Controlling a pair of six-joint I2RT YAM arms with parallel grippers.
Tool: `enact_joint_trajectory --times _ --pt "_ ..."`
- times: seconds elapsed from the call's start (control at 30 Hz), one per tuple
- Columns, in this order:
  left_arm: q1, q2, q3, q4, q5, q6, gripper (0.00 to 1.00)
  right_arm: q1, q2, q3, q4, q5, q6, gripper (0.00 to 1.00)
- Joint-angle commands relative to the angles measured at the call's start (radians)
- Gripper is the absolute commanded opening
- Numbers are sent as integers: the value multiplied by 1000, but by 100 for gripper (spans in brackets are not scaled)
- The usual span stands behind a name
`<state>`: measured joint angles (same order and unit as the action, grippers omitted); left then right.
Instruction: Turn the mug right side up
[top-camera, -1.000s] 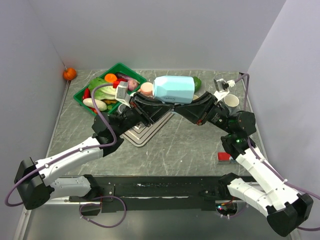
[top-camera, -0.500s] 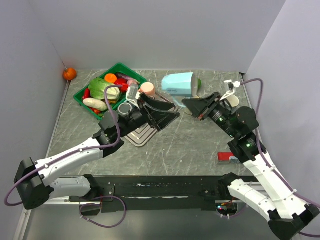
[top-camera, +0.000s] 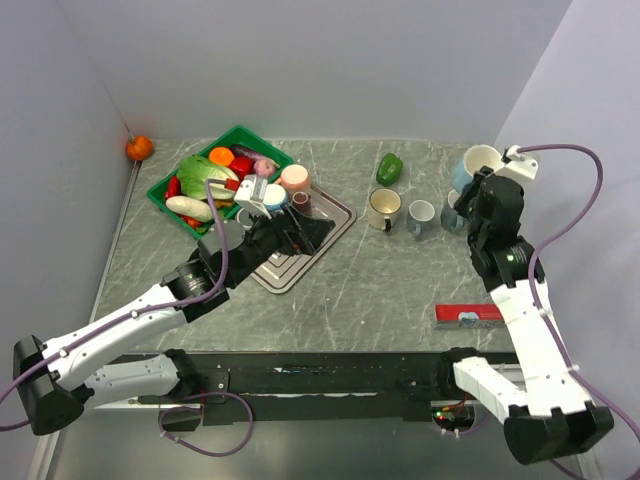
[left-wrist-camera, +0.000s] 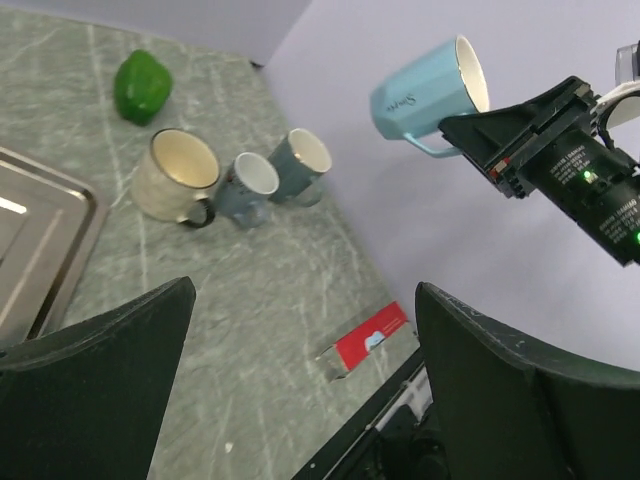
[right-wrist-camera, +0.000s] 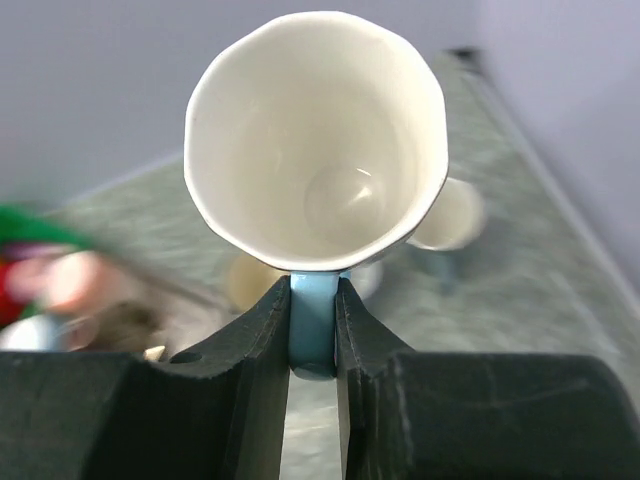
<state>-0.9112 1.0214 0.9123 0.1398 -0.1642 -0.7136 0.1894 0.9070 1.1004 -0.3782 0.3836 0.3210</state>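
Observation:
My right gripper will next lower to the bare tabletop below, beside the dark teal mug, tipping downward because the held mug hangs tilted. Then it will release the mug.
The mug (top-camera: 477, 162) is light blue with a white inside. It hangs in the air at the far right, close to the wall, tilted with its mouth turned upward (left-wrist-camera: 425, 92). My right gripper (top-camera: 472, 186) is shut on its blue handle (right-wrist-camera: 314, 322), and the open bowl (right-wrist-camera: 316, 140) faces the right wrist camera. My left gripper (top-camera: 305, 230) hovers over the metal tray, well left of the mug. Its jaws (left-wrist-camera: 303, 292) are open wide with nothing between them.
A cream mug (top-camera: 383, 207), a small grey-blue mug (top-camera: 421, 214) and a dark teal mug (top-camera: 452, 216) stand upright below the held mug. Behind them lies a green pepper (top-camera: 389, 168). A green basket (top-camera: 160, 190) of vegetables, a metal tray (top-camera: 335, 212), a red box (top-camera: 468, 313) and an orange (top-camera: 139, 147) are also there.
My left gripper opened, let go of the mug and drew back to the left. My right arm swung the mug from table centre to the far right, turning its mouth upward.

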Motion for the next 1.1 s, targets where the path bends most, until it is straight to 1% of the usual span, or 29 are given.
enact_joint_trajectory --times 0.0,0.17,0.23,0.27,0.33,0.53,0.57,0.8,1.07 --pt "-3 -46 10 -72 -77 31 96 -93 20 32 67 119 -57 0" --pt "-2 -58 -9 -89 -93 39 96 -149 66 -25 128 192 -99 0" --pt "-3 -64 -13 -95 -95 40 96 -185 90 -62 150 158 -83 0" --pt "-3 -66 -18 -94 -97 39 96 -226 99 -79 185 146 -77 0" --pt "-2 -67 -21 -98 -97 39 96 -286 133 -112 197 129 -36 0" --pt "-2 -70 -33 -114 -107 36 96 -353 197 -201 306 124 -25 0" --pt "-2 -67 -33 -114 -109 36 96 -372 204 -212 321 97 -28 0" --pt "0 -27 -20 -120 -97 36 96 -424 295 -284 423 2 -36 0" --pt "9 11 0 -137 -71 20 96 -452 391 -284 460 -34 -45 0"
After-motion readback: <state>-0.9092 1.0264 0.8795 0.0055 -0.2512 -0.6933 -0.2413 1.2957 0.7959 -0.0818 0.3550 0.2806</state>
